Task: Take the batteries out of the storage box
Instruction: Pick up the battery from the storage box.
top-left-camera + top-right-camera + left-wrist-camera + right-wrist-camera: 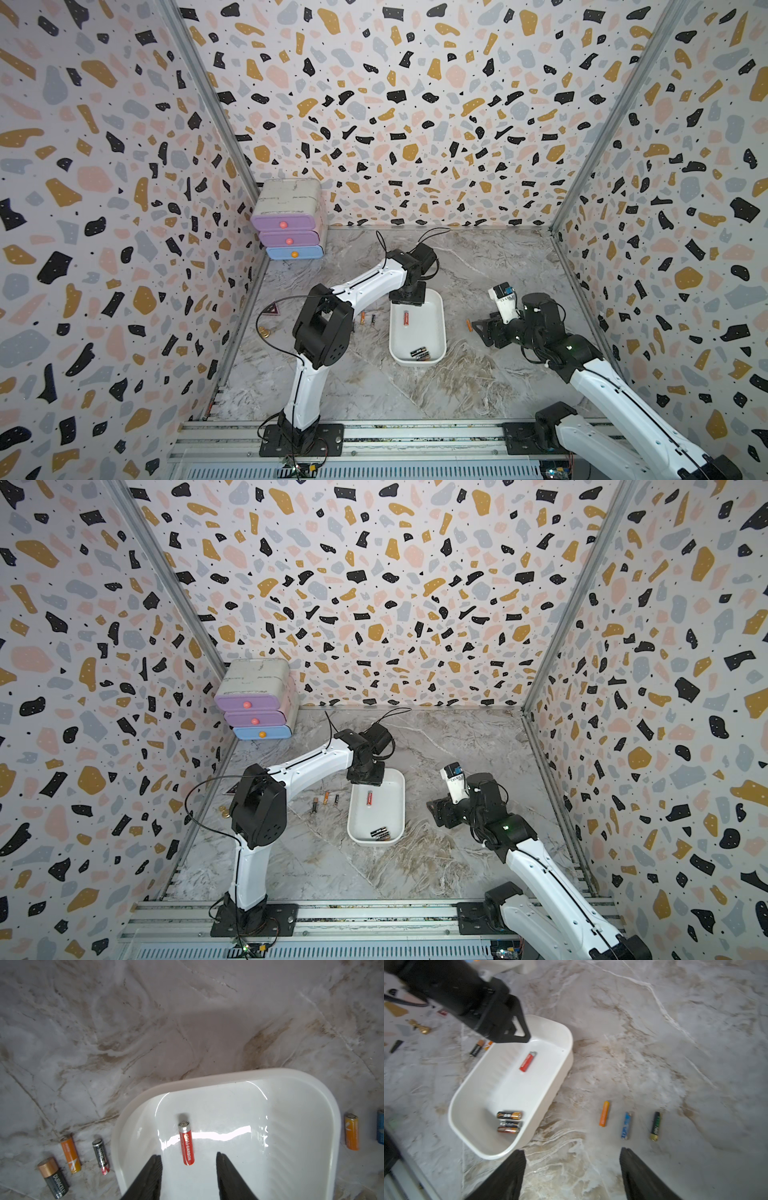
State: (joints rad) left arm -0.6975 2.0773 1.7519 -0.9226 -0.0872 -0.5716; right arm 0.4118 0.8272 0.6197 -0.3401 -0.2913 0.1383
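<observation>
I should lower my left gripper into the white storage box onto the red battery [406,318] [187,1144], then close across its sides, as it points lengthwise between the open fingers.
The white storage box [432,328] [390,808] stands mid-table. Inside lie a red battery [406,318] [187,1144] [527,1062] toward its far end and black-and-copper batteries [419,354] [509,1122] at its near end. My left gripper [407,297] [188,1155] hangs open over the far end, just above the red battery and not touching it. My right gripper [478,328] [572,1150] is open and empty over bare table right of the box. Three batteries [70,1154] [326,798] lie left of the box. Orange [604,1113], blue [626,1125] and black-green [655,1126] ones lie to its right.
A white drawer unit [286,222] with purple and blue drawers stands in the back left corner. A small gold piece [264,331] and a red triangular marker [273,309] lie by the left wall. Patterned walls close in three sides.
</observation>
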